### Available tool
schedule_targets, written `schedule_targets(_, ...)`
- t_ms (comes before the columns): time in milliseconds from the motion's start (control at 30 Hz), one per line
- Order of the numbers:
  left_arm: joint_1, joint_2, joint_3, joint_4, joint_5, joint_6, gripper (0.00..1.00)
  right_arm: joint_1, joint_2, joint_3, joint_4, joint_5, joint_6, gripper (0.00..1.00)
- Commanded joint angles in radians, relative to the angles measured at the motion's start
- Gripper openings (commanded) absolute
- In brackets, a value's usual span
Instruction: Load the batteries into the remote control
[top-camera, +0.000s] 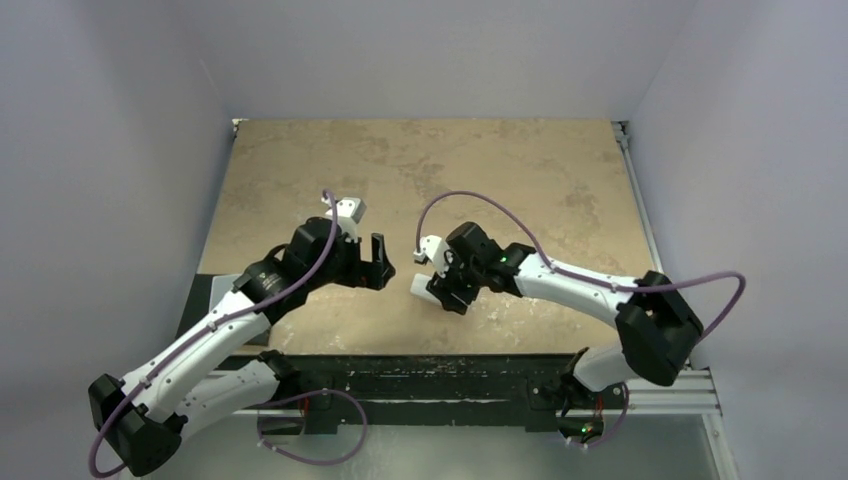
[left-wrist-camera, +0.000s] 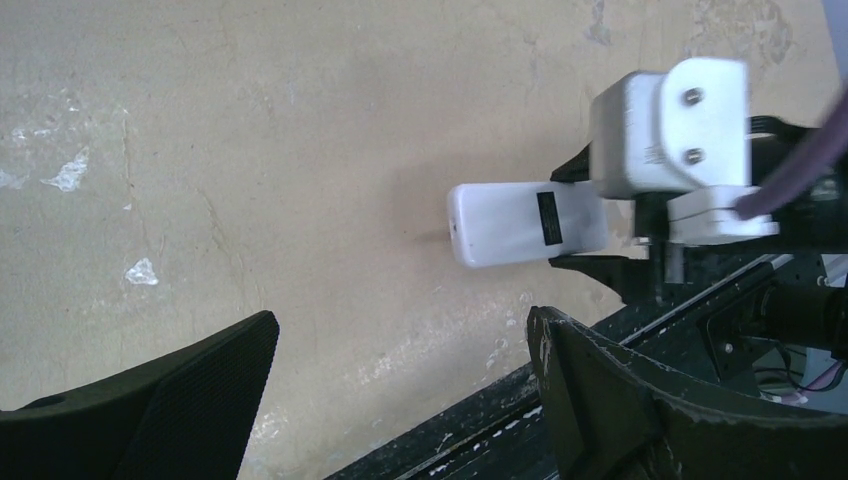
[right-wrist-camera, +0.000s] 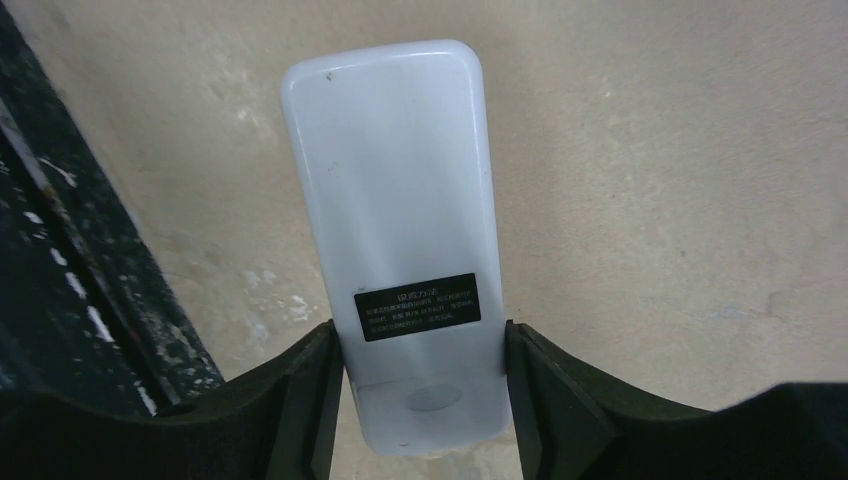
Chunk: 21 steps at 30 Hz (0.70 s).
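Observation:
Next, my left gripper turns toward the right gripper and moves onto the remote's loose end (top-camera: 419, 286) (left-wrist-camera: 466, 225), since this lies to its right in the top view.
The remote control (right-wrist-camera: 400, 180) is a white handset with its plain back up, showing a black label and an oval thumb mark near its gripped end. My right gripper (right-wrist-camera: 422, 350) is shut on its two long sides near that end. In the top view the remote (top-camera: 419, 285) sticks out to the left of the right gripper (top-camera: 445, 290), low over the tan table. My left gripper (top-camera: 382, 262) is open and empty a short way left of it. In the left wrist view the remote (left-wrist-camera: 510, 225) lies beyond the open left gripper (left-wrist-camera: 405, 330). No batteries are in view.
The table's dark front edge (top-camera: 400, 365) runs just in front of both grippers and also shows in the right wrist view (right-wrist-camera: 60, 280). A pale flat piece (top-camera: 220, 290) lies at the table's left edge under the left arm. White walls close in the table on three sides.

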<state>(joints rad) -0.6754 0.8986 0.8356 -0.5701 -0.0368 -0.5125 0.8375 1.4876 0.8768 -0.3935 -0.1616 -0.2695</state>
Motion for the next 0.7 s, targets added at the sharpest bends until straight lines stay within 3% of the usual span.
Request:
schedule_targets(0,0.002,0.013,0.026,0.033,0.043,0.015,0.96,0.003,-0.095,0.084,-0.041,-0.061,0.108,0.13)
schedule_targets(667,0.002,0.066,0.165,0.244,0.516,0.264,0.98,0.000,-0.465,-0.077,0.060,-0.446,0.426,0.14)
